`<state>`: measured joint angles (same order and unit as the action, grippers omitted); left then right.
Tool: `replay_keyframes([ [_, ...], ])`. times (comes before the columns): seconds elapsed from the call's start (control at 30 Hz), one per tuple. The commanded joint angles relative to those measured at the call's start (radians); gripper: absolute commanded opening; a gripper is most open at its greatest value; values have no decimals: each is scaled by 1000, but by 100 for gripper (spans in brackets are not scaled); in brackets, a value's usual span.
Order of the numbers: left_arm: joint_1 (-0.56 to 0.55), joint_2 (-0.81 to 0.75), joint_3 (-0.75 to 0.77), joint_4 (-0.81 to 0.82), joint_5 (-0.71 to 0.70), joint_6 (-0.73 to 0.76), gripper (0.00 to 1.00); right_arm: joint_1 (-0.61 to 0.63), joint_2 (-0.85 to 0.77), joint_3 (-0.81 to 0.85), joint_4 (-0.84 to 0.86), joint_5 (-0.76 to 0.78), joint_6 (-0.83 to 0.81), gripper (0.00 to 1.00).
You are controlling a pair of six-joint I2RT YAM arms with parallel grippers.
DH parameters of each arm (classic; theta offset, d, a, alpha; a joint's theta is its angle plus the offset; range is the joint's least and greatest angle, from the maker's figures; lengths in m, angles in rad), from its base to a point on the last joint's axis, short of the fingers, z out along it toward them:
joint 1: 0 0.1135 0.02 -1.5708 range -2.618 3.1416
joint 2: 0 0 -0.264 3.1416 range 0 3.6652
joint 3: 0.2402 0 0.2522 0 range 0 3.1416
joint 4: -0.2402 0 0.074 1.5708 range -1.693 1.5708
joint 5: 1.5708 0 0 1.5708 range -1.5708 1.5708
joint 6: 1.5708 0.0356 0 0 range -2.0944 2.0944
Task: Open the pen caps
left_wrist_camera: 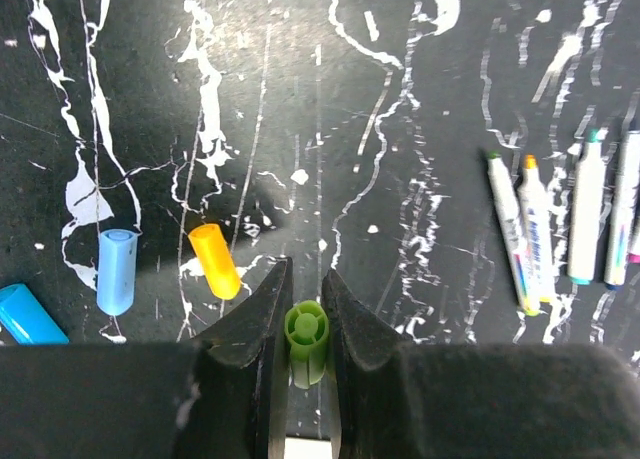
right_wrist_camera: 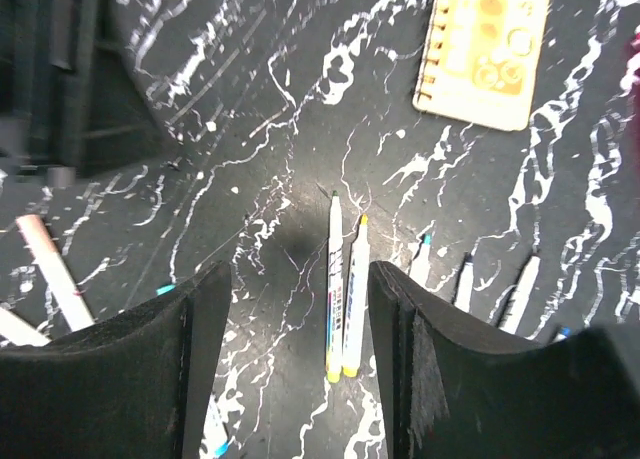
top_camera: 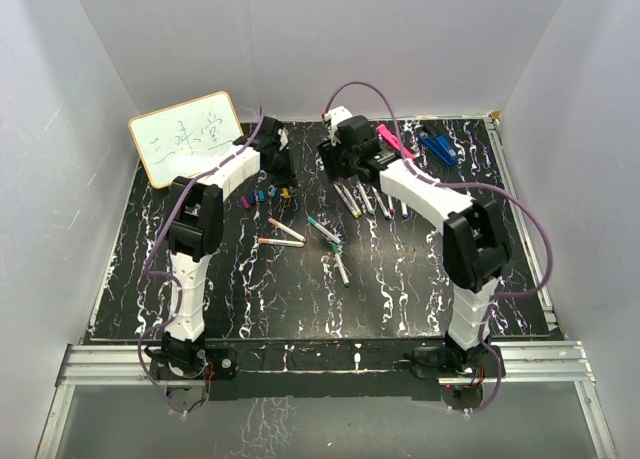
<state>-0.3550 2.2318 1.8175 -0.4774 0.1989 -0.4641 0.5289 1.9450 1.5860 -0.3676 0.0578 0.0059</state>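
The green pen cap will go down next with my left gripper to the bare tabletop beside the orange cap, where I will release it near the loose caps.
My left gripper (left_wrist_camera: 305,274) is shut on a green pen cap (left_wrist_camera: 306,331), whose open end faces the camera between the jaws. On the table just left of it lie an orange cap (left_wrist_camera: 215,261), a light blue cap (left_wrist_camera: 117,270) and a blue cap (left_wrist_camera: 27,314). My right gripper (right_wrist_camera: 300,274) hangs open with nothing between its fingers. Below it two uncapped pens, one green-tipped (right_wrist_camera: 334,284) and one yellow-tipped (right_wrist_camera: 354,294), lie side by side. In the top view both grippers are at the back middle, the left (top_camera: 281,164) near the loose caps (top_camera: 262,195).
More uncapped pens (left_wrist_camera: 585,214) lie in a row to the right. Capped pens (top_camera: 287,229) are scattered mid-table. A whiteboard (top_camera: 186,137) leans at the back left. A pink bar (top_camera: 394,140) and a blue clip (top_camera: 438,146) sit back right. A small spiral notebook (right_wrist_camera: 482,51) lies beyond the right gripper.
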Motion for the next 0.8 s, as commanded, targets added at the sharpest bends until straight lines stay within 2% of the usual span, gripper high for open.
replay_keyframes([
  [0.0, -10, 7, 43, -63, -54, 15, 0, -3, -133, -47, 39, -2, 16, 55],
  [0.3, -15, 45, 65, -70, -81, -1, 0, 6, -243, -163, 35, -80, 29, 57],
  [0.77, -22, 97, 101, -82, -90, -7, 0, 40, -274, -267, 50, -125, 43, 57],
])
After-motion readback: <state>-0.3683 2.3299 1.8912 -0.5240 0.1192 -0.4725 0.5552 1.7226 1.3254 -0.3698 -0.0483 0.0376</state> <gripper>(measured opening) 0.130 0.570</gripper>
